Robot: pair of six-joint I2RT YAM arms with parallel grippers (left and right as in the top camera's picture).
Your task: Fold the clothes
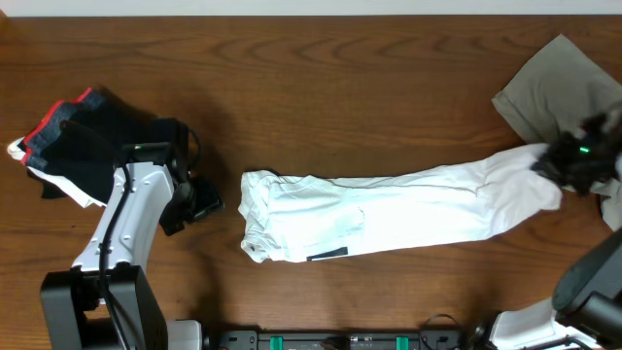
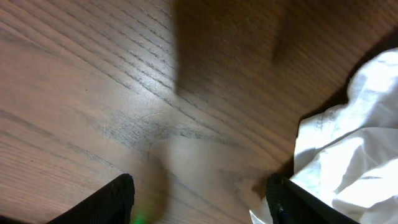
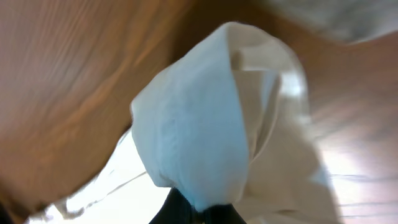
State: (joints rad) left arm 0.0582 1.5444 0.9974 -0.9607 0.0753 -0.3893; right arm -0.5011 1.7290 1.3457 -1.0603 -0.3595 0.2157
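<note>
The shirt lies stretched long, so my right gripper should next carry its held end left in the overhead view onto the shirt's middle and release it.
A white T-shirt lies stretched in a long band across the middle of the table, a small black print showing at its lower left. My right gripper is shut on the shirt's right end; in the right wrist view a bunch of white cloth rises from the dark fingers. My left gripper stands open just left of the shirt's left end, low over the bare wood. In the left wrist view the white cloth lies beside the right finger, with nothing between the jaws.
A grey-khaki garment lies at the far right, behind my right gripper. A pile of black, red-edged garments sits at the far left beside the left arm. The arm bases stand at the table's front edge.
</note>
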